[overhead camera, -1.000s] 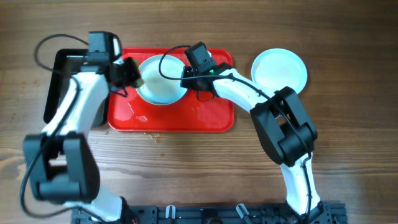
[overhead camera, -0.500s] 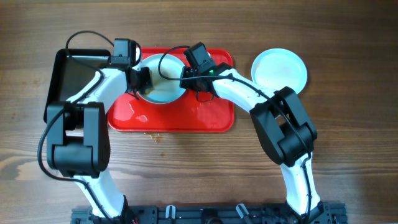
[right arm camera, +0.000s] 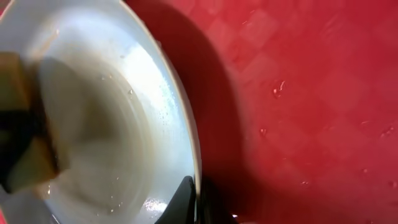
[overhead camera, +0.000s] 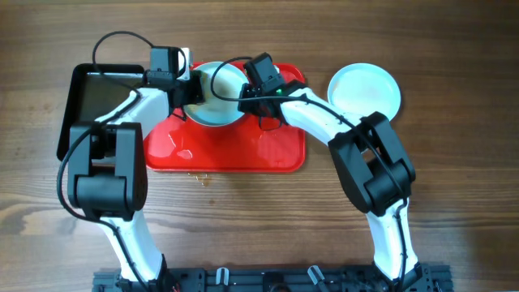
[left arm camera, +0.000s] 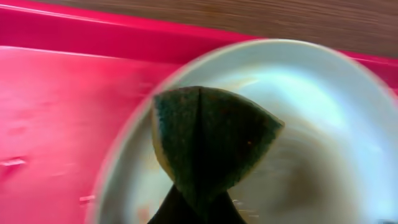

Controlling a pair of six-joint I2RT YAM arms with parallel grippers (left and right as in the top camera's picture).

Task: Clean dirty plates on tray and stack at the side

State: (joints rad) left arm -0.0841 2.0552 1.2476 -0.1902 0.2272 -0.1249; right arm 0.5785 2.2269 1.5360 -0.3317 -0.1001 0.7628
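Observation:
The other white plate (overhead camera: 364,96) lies beside the tray (overhead camera: 243,150), to the right gripper's right in the overhead view, so my right gripper lifts, crosses over, lowers, stacks and releases next.
A white plate (overhead camera: 217,104) with faint brown streaks sits tilted over the back of the red tray (overhead camera: 243,150). My right gripper (overhead camera: 248,100) is shut on its right rim; the right wrist view shows the fingers (right arm camera: 196,198) pinching the rim of the plate (right arm camera: 118,106). My left gripper (overhead camera: 189,91) is shut on a dark green sponge (left arm camera: 208,140) and presses it on the plate's inner left side (left arm camera: 317,124). The sponge also shows in the right wrist view (right arm camera: 18,137). Another white plate (overhead camera: 364,91) lies on the table to the right of the tray.
A black rectangular pan (overhead camera: 91,105) stands left of the tray, close to the left arm. The tray's front half is wet and shiny (overhead camera: 182,150). Small crumbs (overhead camera: 200,177) lie on the wood just before the tray.
My left gripper has swung right, from the tray's left edge onto the plate, with the sponge. The plate has shifted a little toward the back. The right arm has barely moved.

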